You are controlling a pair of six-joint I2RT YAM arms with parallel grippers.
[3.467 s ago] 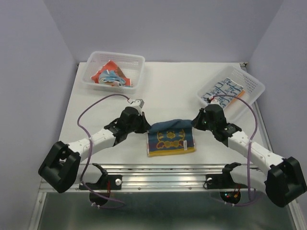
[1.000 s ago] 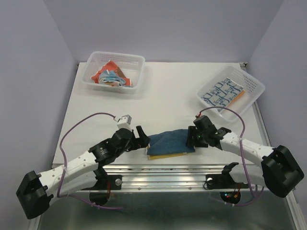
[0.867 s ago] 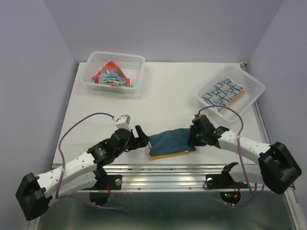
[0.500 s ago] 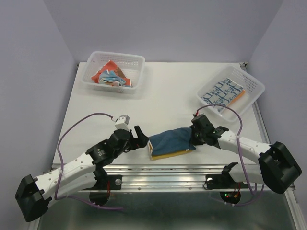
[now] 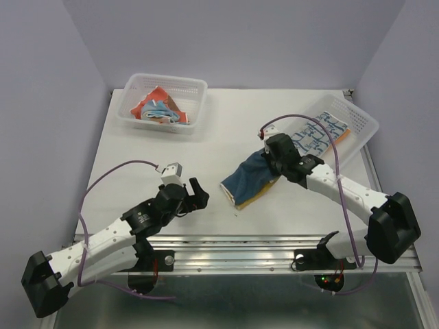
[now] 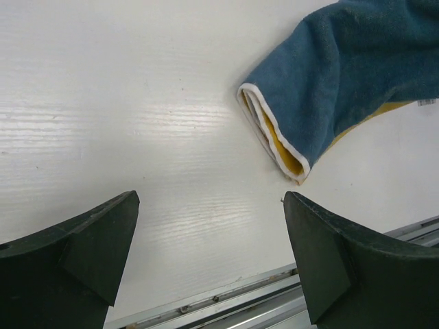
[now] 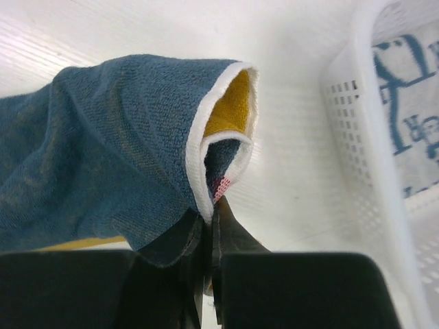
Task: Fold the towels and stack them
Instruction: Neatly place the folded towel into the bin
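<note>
The right gripper moves outward and to the right in the top view over the basket's white towel [image 5: 321, 137] next. It releases there, since the navy towel [image 5: 248, 179] is folded.
The navy towel [image 5: 248, 179], folded with a yellow layer showing underneath, hangs slanted from my right gripper [image 5: 271, 162] down to the table. In the right wrist view my right gripper [image 7: 211, 221] is shut on the white-hemmed corner of the navy towel [image 7: 116, 151]. My left gripper [image 5: 195, 195] stands open left of the towel, apart from it. The left wrist view shows its fingers [image 6: 75, 250] wide over bare table, with the navy towel's [image 6: 343, 75] low end beyond them. Other towels lie in the two baskets.
The far-left basket [image 5: 195, 86] holds an orange dotted towel [image 5: 155, 99] and a light blue one [image 5: 164, 114]. The right basket [image 5: 363, 125] holds a white towel with blue print [image 5: 317, 131] over an orange one. The metal rail [image 5: 240, 241] runs along the near table edge.
My right gripper has shut on the navy towel's right corner and carried it up and back toward the right basket, dragging the towel slantwise. The left gripper opened and moved away from the towel.
</note>
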